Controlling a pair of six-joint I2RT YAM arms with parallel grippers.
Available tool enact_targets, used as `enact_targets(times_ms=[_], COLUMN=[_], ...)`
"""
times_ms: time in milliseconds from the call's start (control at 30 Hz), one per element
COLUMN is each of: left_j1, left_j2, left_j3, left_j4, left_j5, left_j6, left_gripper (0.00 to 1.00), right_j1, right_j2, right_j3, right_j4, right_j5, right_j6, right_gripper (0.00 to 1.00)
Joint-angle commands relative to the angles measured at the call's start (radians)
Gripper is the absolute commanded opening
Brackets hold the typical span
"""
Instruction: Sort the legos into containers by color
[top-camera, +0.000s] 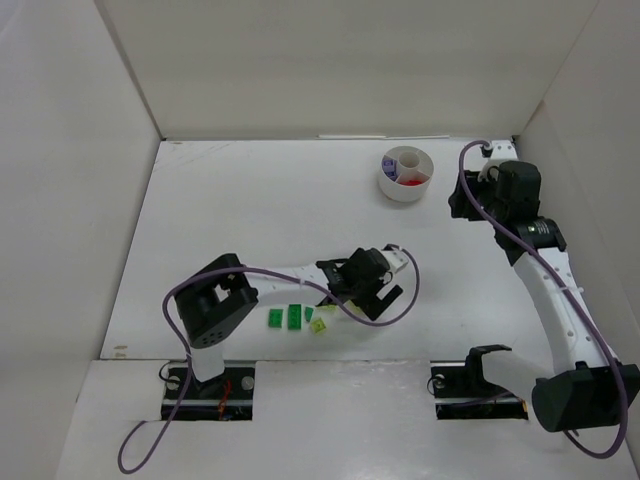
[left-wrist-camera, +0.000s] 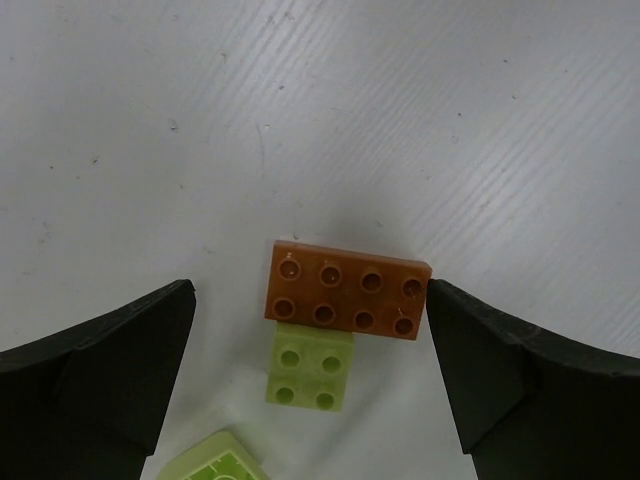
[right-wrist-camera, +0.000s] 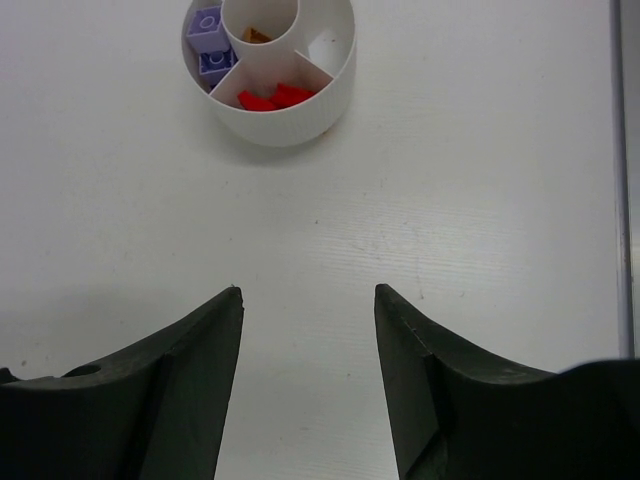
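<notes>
Next, my left gripper shifts to the right in the wrist view and closes across the orange-brown lego's short ends, since one finger already crowds one end.
My left gripper (top-camera: 352, 292) hangs low over the table, wide open. Between its fingers lies an orange-brown lego (left-wrist-camera: 348, 292), its right end touching the right fingertip (left-wrist-camera: 440, 300). A lime lego (left-wrist-camera: 311, 368) lies against that brick's near side, and another lime piece (left-wrist-camera: 212, 462) lies upside down nearer still. Two dark green legos (top-camera: 285, 317) lie left of them. My right gripper (right-wrist-camera: 308, 290) is open and empty, off the table, a little in front of the white dish (right-wrist-camera: 300, 125). The dish holds purple legos (right-wrist-camera: 208, 30), red legos (right-wrist-camera: 275, 98) and an orange piece (right-wrist-camera: 257, 36) in the central cup.
White walls enclose the table on the left, back and right. The dish (top-camera: 405, 188) stands at the back right, close to the right arm's wrist (top-camera: 510, 185). The left arm's purple cable (top-camera: 385, 315) loops beside the lego pile.
</notes>
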Motion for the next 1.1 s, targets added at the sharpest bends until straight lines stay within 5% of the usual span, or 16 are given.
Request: enact_targets(times_ms=[0, 267, 667, 800, 933, 1067], left_j1=[-0.055, -0.074, -0.074, -0.074, -0.074, -0.074], left_j2=[0.014, 0.036, 0.044, -0.055, -0.179, -0.272], left_j3=[0.024, 0.024, 0.057, 0.037, 0.004, -0.015], left_j4=[0.000, -0.020, -0.020, 0.009, 0.043, 0.088], left_j5=[-0.042, -0.060, -0.073, -0.106, -0.146, -0.137], left_j6=[-0.012, -0.012, -0.012, 0.000, 0.049, 0.133], left_gripper=[1.00, 0.90, 0.49, 0.45, 0.45, 0.49], right_j1=[-0.014, -0.024, -0.033, -0.042, -0.051, -0.051], right_j2=[-0.017, -0.007, -0.029, -0.050, -0.061, 0.012], right_j3=[-0.016, -0.025, -0.025, -0.036, -0.036, -0.008], right_j4=[0.014, 0.014, -0.015, -0.047, -0.125, -0.264], right_j5=[-0.010, -0.021, -0.030, -0.082, -0.234, -0.621], right_j6=[0.003, -0.006, -0.006, -0.025, -0.040, -0.131], right_gripper=[0.61, 0.61, 0.61, 0.61, 0.63, 0.63])
